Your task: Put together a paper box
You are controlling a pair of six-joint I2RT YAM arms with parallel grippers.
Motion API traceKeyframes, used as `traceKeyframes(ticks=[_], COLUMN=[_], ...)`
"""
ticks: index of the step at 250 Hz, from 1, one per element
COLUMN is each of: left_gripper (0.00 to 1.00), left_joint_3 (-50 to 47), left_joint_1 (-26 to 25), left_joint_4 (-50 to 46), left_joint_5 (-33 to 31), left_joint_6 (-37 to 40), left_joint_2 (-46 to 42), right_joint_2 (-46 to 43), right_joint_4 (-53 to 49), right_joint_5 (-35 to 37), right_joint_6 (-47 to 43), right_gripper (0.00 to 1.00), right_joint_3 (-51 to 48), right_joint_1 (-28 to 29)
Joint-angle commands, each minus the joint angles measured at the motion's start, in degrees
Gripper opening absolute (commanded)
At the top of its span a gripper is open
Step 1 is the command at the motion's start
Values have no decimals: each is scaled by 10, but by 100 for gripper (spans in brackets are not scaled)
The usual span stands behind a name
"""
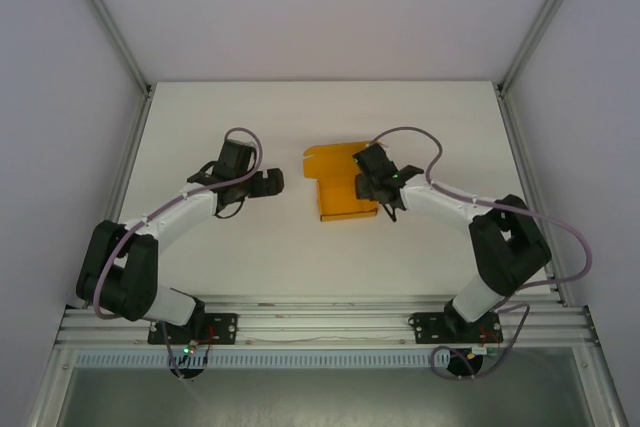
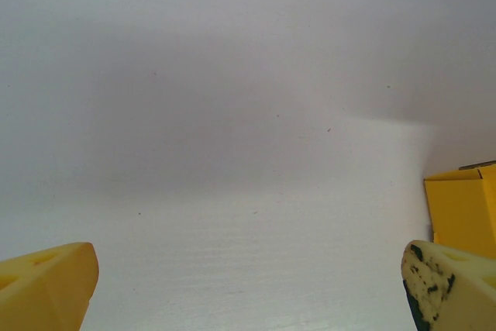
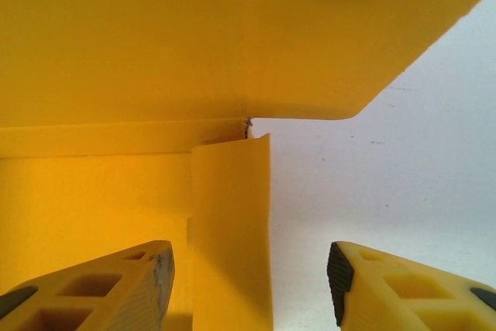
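Observation:
Next, my right gripper lowers slightly astride the upright side flap, since the flap stands between its parted fingers, and then the gripper closes.
The paper box (image 1: 335, 183) is bright orange card, partly folded, lying mid-table with one panel raised. My right gripper (image 1: 370, 190) is at its right side. In the right wrist view the jaws of that gripper (image 3: 249, 284) stand apart, and an upright side flap (image 3: 232, 230) of the box (image 3: 194, 36) rises between them, close to the left finger, with a gap to the right one. My left gripper (image 1: 268, 182) hovers left of the box and is wide open (image 2: 248, 292) over bare table. The box's corner (image 2: 465, 207) shows by its right fingertip.
The white table (image 1: 250, 247) is bounded by white walls and aluminium frame posts (image 1: 105, 12) at the back corners. A metal rail (image 1: 320, 322) with both arm bases runs along the near edge.

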Motion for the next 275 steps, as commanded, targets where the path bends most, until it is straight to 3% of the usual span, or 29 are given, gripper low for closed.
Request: traceKeyframes(ticks=[1, 60, 88, 138, 158, 191, 229, 275], left_gripper=[100, 100, 100, 100, 100, 100, 100, 100], left_joint_3=[16, 15, 19, 20, 17, 14, 3, -3], left_joint_1=[-4, -4, -4, -4, -4, -3, -2, 8], left_joint_4=[5, 8, 6, 5, 5, 3, 27, 87], left_joint_5=[14, 14, 13, 9, 6, -1, 1, 49], left_joint_6=[13, 16, 17, 15, 14, 13, 3, -13], left_joint_2=[9, 19, 25, 32, 28, 20, 7, -7], right_joint_2=[24, 68, 81, 106, 112, 80, -27, -163], right_joint_4=[12, 9, 6, -11, -14, 56, 192, 294], right_joint_5=[-54, -99, -79, -44, -31, -20, -91, -198], right_joint_6=[5, 2, 6, 3, 2, -10, -56, -72], right_gripper=[54, 52, 29, 12, 0, 0, 0, 0], right_joint_3=[0, -2, 1, 8, 5, -27, -78, -108], right_joint_1=[-18, -34, -35, -35, -35, -34, -35, -35])
